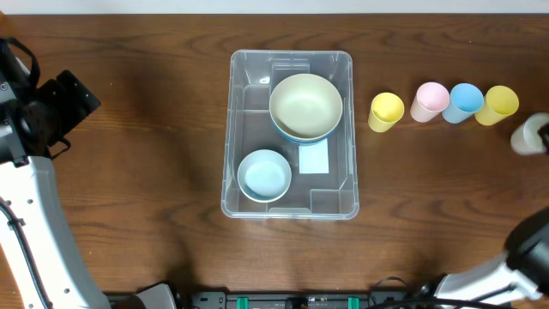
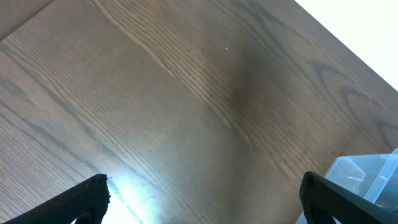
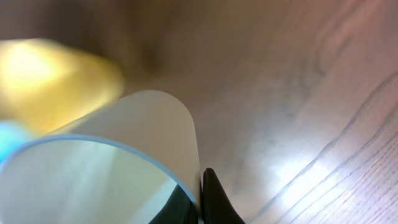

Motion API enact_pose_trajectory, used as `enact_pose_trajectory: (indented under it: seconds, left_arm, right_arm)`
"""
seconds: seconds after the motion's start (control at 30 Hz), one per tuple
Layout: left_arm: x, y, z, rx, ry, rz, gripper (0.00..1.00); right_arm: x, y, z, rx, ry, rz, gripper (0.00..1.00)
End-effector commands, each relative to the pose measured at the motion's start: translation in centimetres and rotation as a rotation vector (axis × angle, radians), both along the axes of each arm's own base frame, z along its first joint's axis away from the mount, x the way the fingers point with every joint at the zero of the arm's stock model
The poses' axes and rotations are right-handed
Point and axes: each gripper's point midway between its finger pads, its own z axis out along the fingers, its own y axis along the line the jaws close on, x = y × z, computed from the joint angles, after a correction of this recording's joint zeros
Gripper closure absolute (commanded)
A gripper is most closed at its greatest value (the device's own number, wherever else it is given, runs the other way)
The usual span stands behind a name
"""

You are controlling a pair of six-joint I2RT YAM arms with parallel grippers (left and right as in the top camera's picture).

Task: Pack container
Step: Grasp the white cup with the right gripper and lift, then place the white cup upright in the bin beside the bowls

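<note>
The white label's spot beside the small light-blue bowl is free, so the right gripper will move past the cup row and down into the container [image 1: 237, 129] there, beside the bowl.
The clear plastic container [image 1: 237, 129] stands at the table's middle. Inside it are a large cream bowl [image 1: 305, 104] stacked on a blue one, a small light-blue bowl [image 1: 264, 174] and a white label [image 1: 314, 158]. My left gripper [image 1: 64, 107] is open and empty over bare wood at the left; in the left wrist view [image 2: 205, 193] a container corner [image 2: 367, 174] shows at the lower right. My right gripper [image 3: 200, 186] is shut on the wall of a cream cup [image 3: 112, 162], one finger inside and one outside. That cup [image 1: 528, 136] is at the far right edge in the overhead view.
A row of cups stands right of the container: yellow [image 1: 386, 111], pink [image 1: 430, 100], blue [image 1: 464, 102] and yellow [image 1: 497, 105]. The right wrist view shows a blurred yellow cup [image 3: 56, 81] behind the held one.
</note>
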Motion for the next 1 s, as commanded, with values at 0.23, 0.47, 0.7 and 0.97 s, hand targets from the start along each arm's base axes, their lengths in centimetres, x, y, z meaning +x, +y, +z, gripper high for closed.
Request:
enact_pose_trajectory:
  seconds: [0.23, 0.47, 0.7, 0.97]
  left_arm:
    - [-0.1, 0.3, -0.5, -0.001, 0.017, 0.011, 0.02]
    - [-0.1, 0.3, -0.5, -0.001, 0.017, 0.011, 0.02]
    - [-0.1, 0.3, -0.5, -0.001, 0.017, 0.011, 0.02]
    - [-0.1, 0.3, -0.5, -0.001, 0.017, 0.011, 0.02]
  right_arm:
    - [4.2, 24.9, 14.1, -0.111, -0.364, 0.690, 0.99]
    - [2.8, 38.8, 11.3, -0.091, -0.290, 1.063, 0.99]
    - [0.5, 43.6, 4.2, -0.095, -0.019, 1.223, 0.99]
    - [-0.7, 43.5, -1.3, -0.121, 0.222, 1.251, 0.99]
